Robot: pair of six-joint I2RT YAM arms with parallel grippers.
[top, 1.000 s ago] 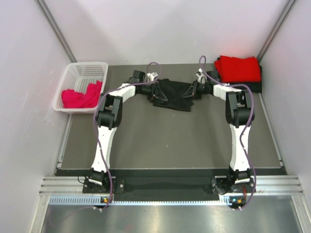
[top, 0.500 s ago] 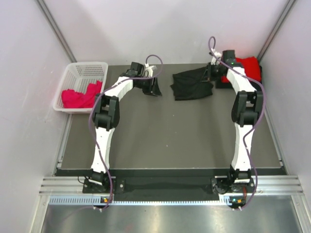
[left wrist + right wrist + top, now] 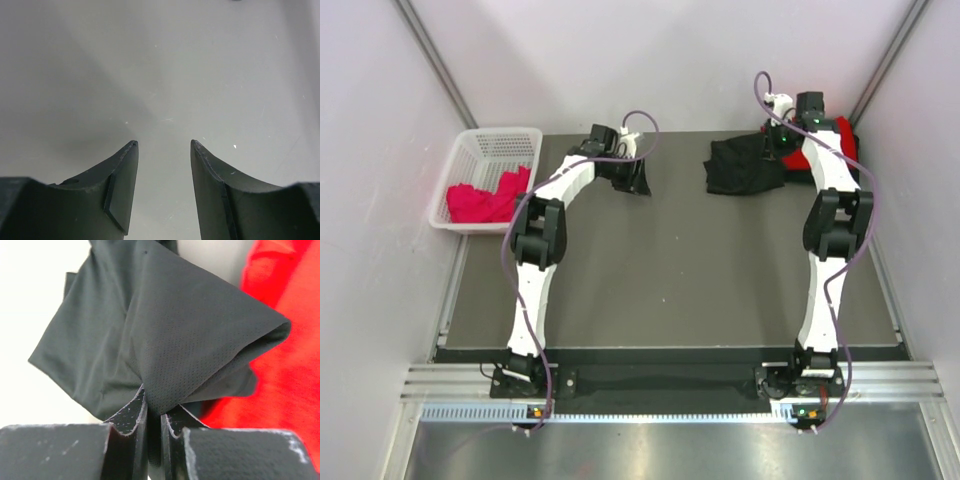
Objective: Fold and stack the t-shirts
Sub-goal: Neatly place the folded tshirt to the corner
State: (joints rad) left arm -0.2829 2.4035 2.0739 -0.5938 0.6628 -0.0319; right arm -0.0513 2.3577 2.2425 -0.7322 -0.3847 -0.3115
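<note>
The folded red t-shirt lies to my right gripper's right in the top view, so I should lift across, lower over it and release the black t-shirt stacked.
A folded black t-shirt hangs at the back right of the table, pinched at its right edge by my right gripper. In the right wrist view the jaws are shut on a fold of the black t-shirt, with my right gripper just beside the red cloth. A folded red t-shirt lies in the back right corner on a dark layer; it also shows in the right wrist view. My left gripper is open and empty over bare table; it appears so in the left wrist view too.
A white lattice basket stands at the back left with a pink-red t-shirt in it. The grey table top lies between the arms. White walls close in on both sides.
My right gripper has carried the black t-shirt from the middle back toward the red stack at the right. My left gripper let go of it and stayed at the back left of centre.
</note>
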